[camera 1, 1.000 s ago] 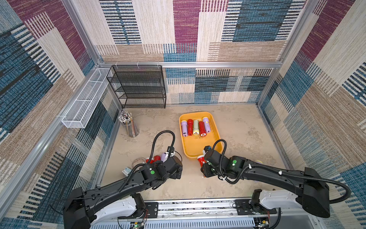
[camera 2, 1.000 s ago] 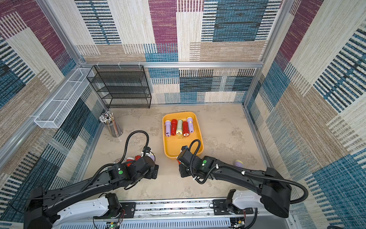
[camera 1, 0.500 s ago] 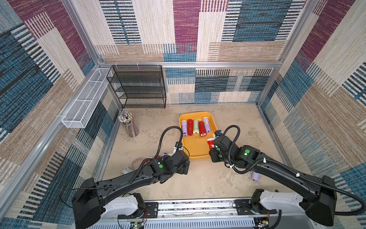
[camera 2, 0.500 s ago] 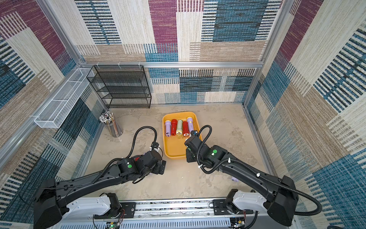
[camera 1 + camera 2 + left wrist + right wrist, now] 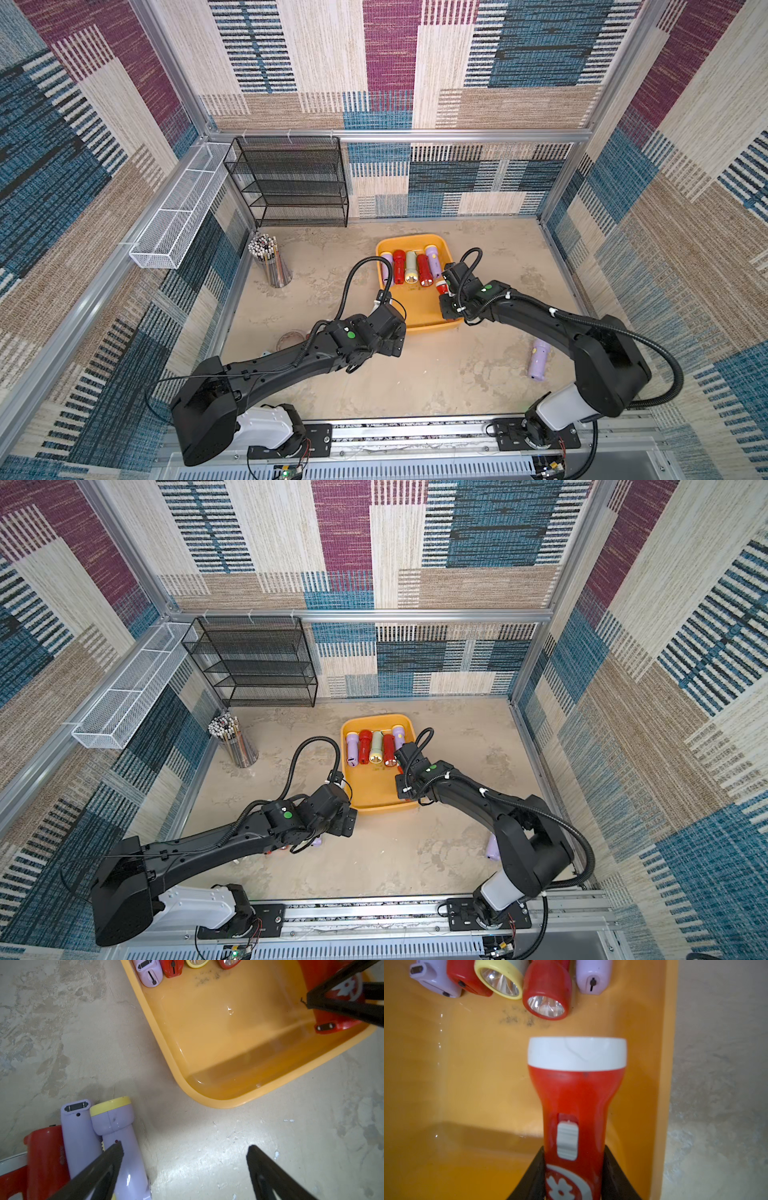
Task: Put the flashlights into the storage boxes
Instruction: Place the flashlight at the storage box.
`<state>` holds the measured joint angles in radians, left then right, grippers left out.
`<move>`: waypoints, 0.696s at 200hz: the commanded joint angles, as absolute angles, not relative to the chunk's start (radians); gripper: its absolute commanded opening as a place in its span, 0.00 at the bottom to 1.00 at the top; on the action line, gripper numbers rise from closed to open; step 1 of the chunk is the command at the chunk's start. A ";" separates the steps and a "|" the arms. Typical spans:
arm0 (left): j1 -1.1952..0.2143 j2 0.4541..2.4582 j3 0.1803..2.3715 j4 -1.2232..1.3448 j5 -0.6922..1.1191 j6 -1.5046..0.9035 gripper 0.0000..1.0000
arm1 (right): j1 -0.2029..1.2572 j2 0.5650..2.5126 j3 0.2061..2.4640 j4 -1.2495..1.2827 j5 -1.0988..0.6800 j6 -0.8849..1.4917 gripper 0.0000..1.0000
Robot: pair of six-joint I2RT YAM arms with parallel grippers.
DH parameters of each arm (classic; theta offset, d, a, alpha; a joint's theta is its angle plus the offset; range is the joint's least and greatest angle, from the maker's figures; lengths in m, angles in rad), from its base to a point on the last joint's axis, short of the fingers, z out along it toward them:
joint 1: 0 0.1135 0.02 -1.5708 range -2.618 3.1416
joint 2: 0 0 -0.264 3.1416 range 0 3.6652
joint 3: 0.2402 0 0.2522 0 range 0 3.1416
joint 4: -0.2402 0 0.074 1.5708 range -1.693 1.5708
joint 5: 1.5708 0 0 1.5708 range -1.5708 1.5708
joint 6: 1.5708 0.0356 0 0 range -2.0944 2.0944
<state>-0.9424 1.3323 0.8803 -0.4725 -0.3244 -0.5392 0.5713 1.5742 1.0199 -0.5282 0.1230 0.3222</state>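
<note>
My right gripper is above the open, bare bottom of the box, short of the row of flashlights, so next it needs to lower and ease outward to release the red flashlight.
The yellow-orange storage box (image 5: 419, 309) lies mid-table, with several flashlights (image 5: 409, 266) in a row at its far end. My right gripper (image 5: 574, 1151) is shut on a red flashlight with a white head (image 5: 576, 1088), held just above the box floor along its right wall, head toward the row. My left gripper (image 5: 185, 1149) is open over bare table off the box's near left corner. Beside its left finger lie a lilac flashlight with a yellow head (image 5: 122, 1136), another lilac one (image 5: 79, 1130) and a red one (image 5: 46, 1153). One more lilac flashlight (image 5: 539, 359) lies on the right.
A black mesh rack (image 5: 291, 183) stands at the back wall. A white wire basket (image 5: 178, 216) hangs on the left wall, and a cup of pencils (image 5: 270, 266) stands below it. The left arm (image 5: 291, 365) reaches across the near left of the table.
My right gripper has carried the red flashlight from the table in front of the box to inside it. My left arm has swung right, toward the box's near left corner.
</note>
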 commanded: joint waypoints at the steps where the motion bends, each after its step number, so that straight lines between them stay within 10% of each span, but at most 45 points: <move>1: -0.920 1.366 0.907 -0.453 -0.295 -0.511 0.96 | 0.548 1.625 1.053 -0.448 0.090 0.268 0.37; 86: -0.871 1.492 0.994 -0.465 -0.267 -0.488 0.94 | 0.482 1.795 1.149 -0.465 0.063 0.236 0.40; 139: -0.851 1.528 1.002 -0.458 -0.243 -0.486 0.94 | 0.482 1.767 1.166 -0.494 0.061 0.241 0.59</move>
